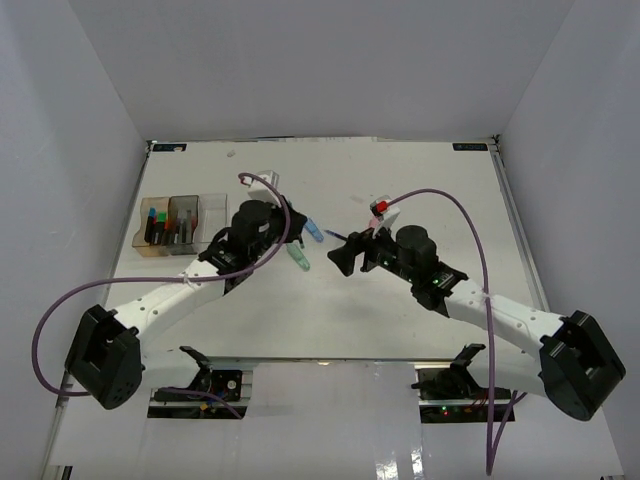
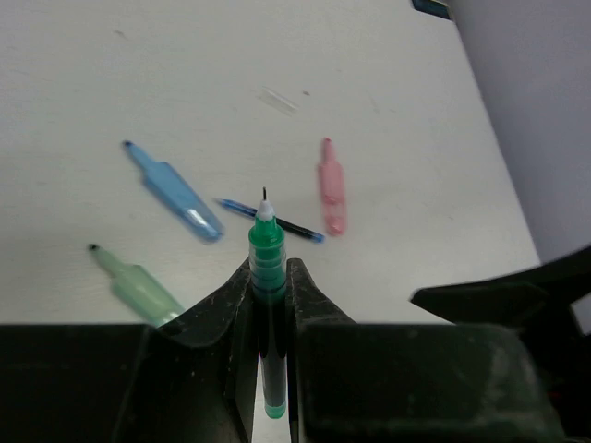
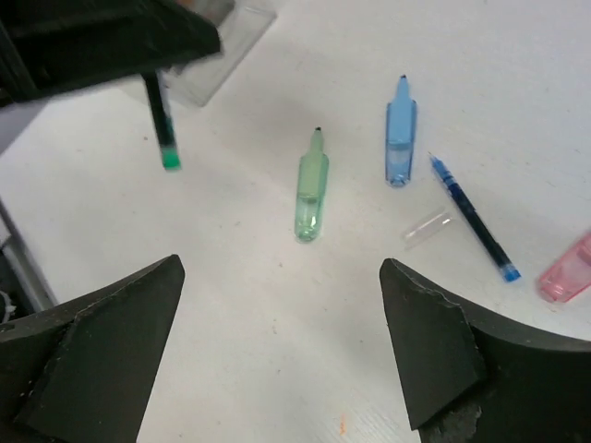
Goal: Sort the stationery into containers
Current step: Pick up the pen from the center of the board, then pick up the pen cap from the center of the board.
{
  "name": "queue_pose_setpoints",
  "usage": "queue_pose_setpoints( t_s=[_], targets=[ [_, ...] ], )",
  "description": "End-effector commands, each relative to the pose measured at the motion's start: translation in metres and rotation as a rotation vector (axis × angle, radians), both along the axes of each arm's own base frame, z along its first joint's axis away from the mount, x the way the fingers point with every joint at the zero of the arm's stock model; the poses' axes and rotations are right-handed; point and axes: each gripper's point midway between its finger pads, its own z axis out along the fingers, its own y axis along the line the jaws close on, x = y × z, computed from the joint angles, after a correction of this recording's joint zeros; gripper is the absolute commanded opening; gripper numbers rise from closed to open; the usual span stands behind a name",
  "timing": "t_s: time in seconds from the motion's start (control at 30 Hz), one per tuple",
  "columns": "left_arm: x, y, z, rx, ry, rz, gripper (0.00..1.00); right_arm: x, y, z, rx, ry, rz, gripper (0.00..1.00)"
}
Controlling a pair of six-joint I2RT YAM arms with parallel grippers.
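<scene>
My right gripper will turn and lower next, open fingers astride the cap's long sides, since the small clear cap (image 3: 428, 228) lies slanted beside the thin blue pen.
My left gripper (image 2: 270, 269) is shut on a thin green pen (image 2: 267, 309), which it holds above the table with its tip pointing away from me. The same pen (image 3: 162, 125) hangs at the upper left of the right wrist view. On the table lie a green tapered piece (image 2: 138, 286), a blue tapered piece (image 2: 175, 194), a thin blue pen (image 2: 272, 220) and a pink tapered piece (image 2: 331, 185). My right gripper (image 3: 282, 277) stands wide open over bare table, just short of the green piece (image 3: 312, 189). The containers (image 1: 175, 225) stand at the left, with several items in them.
A small clear cap (image 3: 427, 228) lies beside the thin blue pen (image 3: 471, 217). The blue piece (image 3: 400, 138) and pink piece (image 3: 568, 272) lie close to it. Both arms (image 1: 440, 275) meet near the table's middle. White walls close in the table on three sides.
</scene>
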Motion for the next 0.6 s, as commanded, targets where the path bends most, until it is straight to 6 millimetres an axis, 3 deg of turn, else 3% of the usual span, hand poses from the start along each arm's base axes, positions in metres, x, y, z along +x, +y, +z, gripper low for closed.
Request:
queue_pose_setpoints(
  t_s=[0.0, 0.03, 0.1, 0.17, 0.2, 0.23, 0.37, 0.5, 0.57],
  targets=[
    [0.015, 0.044, 0.015, 0.083, -0.018, 0.006, 0.18, 0.021, -0.002, -0.008, -0.121, -0.014, -0.053, 0.93],
    [0.025, 0.071, 0.018, 0.17, -0.033, 0.039, 0.18, 0.031, -0.004, -0.027, -0.201, 0.045, -0.089, 0.98],
    [0.029, 0.083, 0.026, 0.22, -0.042, 0.049, 0.18, 0.04, 0.0, -0.02, -0.208, 0.045, -0.102, 0.98],
    [0.032, 0.093, 0.038, 0.27, -0.062, 0.042, 0.18, 0.044, 0.002, -0.042, -0.294, 0.117, -0.1, 0.98],
    [0.032, 0.097, 0.039, 0.288, -0.067, 0.042, 0.18, 0.051, 0.009, -0.033, -0.29, 0.112, -0.097, 0.99],
    [0.033, 0.101, 0.04, 0.304, -0.073, 0.049, 0.18, 0.056, 0.011, -0.045, -0.317, 0.149, -0.108, 1.0],
    [0.032, 0.126, 0.026, 0.352, -0.05, 0.083, 0.18, 0.08, 0.015, -0.06, -0.354, 0.224, -0.22, 0.88],
    [0.024, 0.131, 0.009, 0.356, -0.028, 0.07, 0.18, 0.096, 0.004, -0.089, -0.461, 0.337, -0.363, 0.77],
    [0.022, 0.134, -0.002, 0.38, -0.013, 0.068, 0.18, 0.103, 0.007, -0.098, -0.477, 0.367, -0.399, 0.72]
  ],
)
